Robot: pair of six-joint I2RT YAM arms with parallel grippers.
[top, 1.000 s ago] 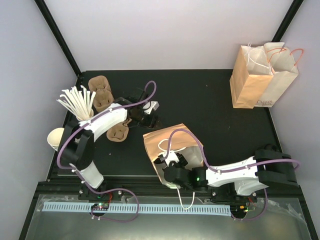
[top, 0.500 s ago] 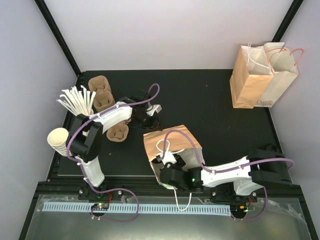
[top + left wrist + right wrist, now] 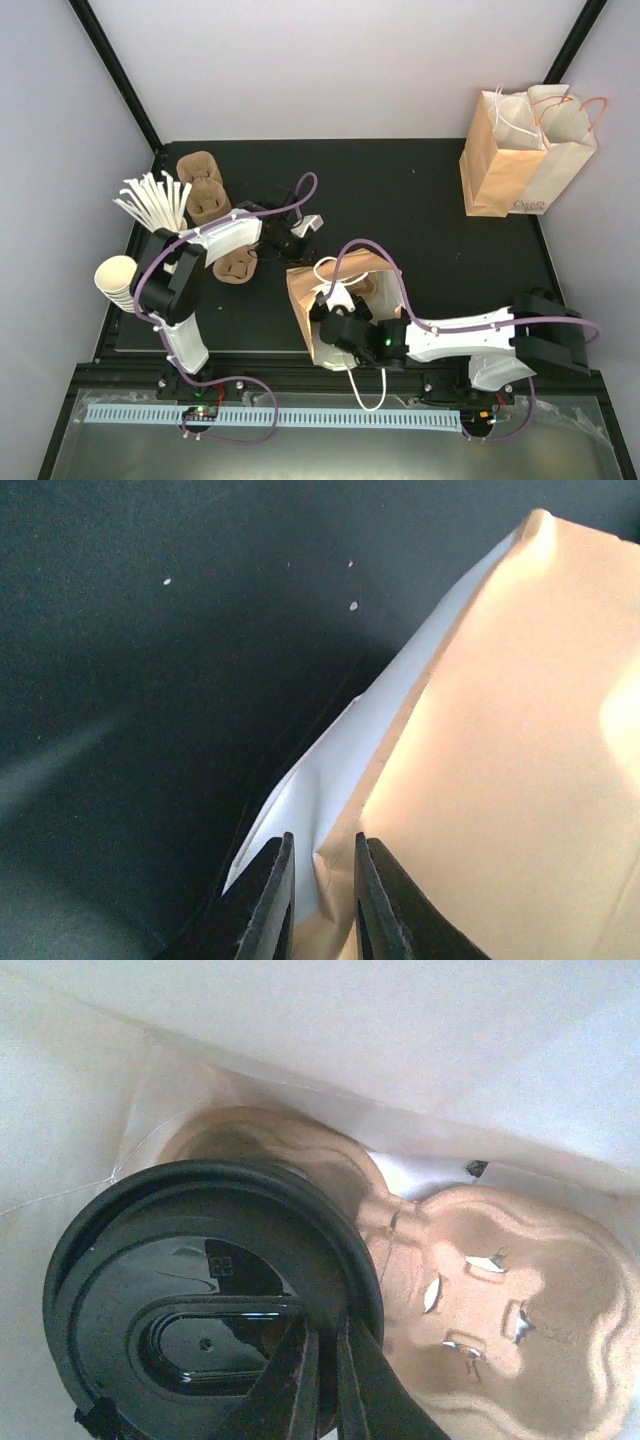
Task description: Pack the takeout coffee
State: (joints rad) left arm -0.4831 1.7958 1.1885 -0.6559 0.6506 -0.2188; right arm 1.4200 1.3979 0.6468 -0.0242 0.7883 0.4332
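My right gripper moves outward and toward the left in the top view next, then releases the cup's lid over the carrier's end, because the cup already covers it.
The takeout coffee [image 3: 200,1290] shows its glossy black lid in the right wrist view, inside the open brown paper bag [image 3: 300,290]. My right gripper [image 3: 328,1350] is shut on the lid's rim. The cup hangs over one end of a brown pulp carrier [image 3: 500,1290] lying in the bag. From above, the right wrist [image 3: 345,325] reaches into the bag's mouth and hides the cup. My left gripper [image 3: 298,232] is at the bag's far left corner. In the left wrist view its jaws [image 3: 322,855] stand a narrow gap apart astride the bag's folded rim [image 3: 330,810]; whether they pinch it does not show.
More pulp carriers [image 3: 200,185] lie at the far left, and one more [image 3: 238,265] sits beside the left arm. White stirrers [image 3: 155,205] and stacked lidless cups [image 3: 115,275] stand at the left edge. Two upright paper bags [image 3: 520,150] stand at the back right.
The left gripper's jaws have narrowed around the bag's rim and its arm has reached right, toward the bag. The right arm has pushed left, deeper into the bag, whose top has crumpled.
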